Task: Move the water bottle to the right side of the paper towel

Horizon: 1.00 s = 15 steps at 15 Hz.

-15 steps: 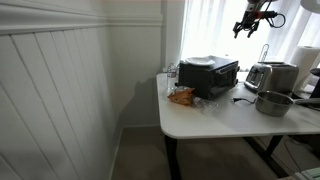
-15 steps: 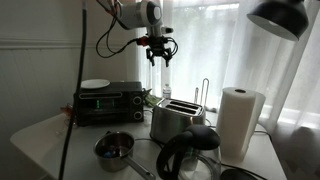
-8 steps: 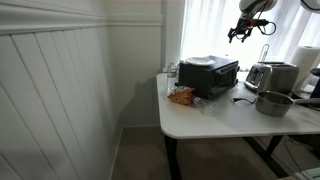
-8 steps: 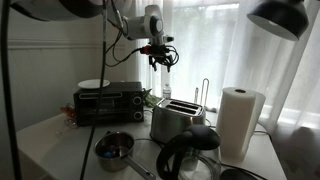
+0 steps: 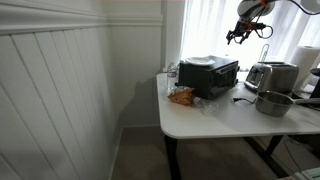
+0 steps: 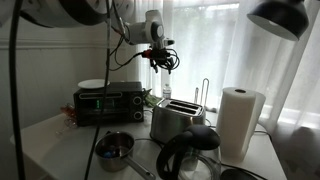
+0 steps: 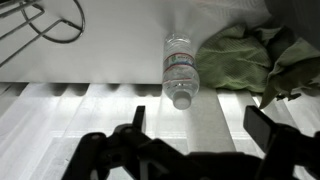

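The robot will next lower its open gripper onto the white cap of the water bottle, with one finger on each side, because the bottle stands upright below the gripper.
The water bottle (image 6: 166, 93) is clear with a white cap and stands upright at the table's back, behind the silver toaster (image 6: 180, 121). In the wrist view the water bottle (image 7: 180, 70) is seen from above, just ahead of the jaws. My gripper (image 6: 162, 62) hangs open and empty in the air above the bottle, apart from it; it also shows in an exterior view (image 5: 236, 35) and the wrist view (image 7: 198, 120). The paper towel (image 6: 240, 121) is a tall white roll beside the toaster, and it shows in both exterior views (image 5: 305, 64).
A black toaster oven (image 6: 110, 100) with a plate on top stands beside the bottle. A steel pot (image 6: 115, 148) and a dark kettle (image 6: 190, 156) sit near the front. A green cloth (image 7: 250, 58) lies next to the bottle. A snack bag (image 5: 182, 96) lies by the oven. White curtains hang behind.
My gripper has moved sideways and a little lower, closer above the water bottle. It stays open. The bottle has not moved.
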{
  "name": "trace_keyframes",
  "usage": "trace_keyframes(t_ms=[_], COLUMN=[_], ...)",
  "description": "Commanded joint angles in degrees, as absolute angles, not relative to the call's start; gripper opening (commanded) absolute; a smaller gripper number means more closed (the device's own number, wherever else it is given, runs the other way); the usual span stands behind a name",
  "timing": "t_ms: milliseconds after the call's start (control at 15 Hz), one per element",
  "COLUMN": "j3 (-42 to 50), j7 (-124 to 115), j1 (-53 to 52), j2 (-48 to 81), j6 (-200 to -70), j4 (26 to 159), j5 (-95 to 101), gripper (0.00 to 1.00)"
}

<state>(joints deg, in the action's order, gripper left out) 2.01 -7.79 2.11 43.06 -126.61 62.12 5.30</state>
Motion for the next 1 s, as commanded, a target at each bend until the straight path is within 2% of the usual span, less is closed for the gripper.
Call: trace_keyframes(t_ms=[0,933], j3=[2.7,2.0], j7=[-7.5,-6.6], j1=[1.8,3.3], j2=[44.1,59.4], j6=[-126.4,-134.1], j4=[60.8,47.3], j5=[4.3,2.6], gripper=[1.0,1.0])
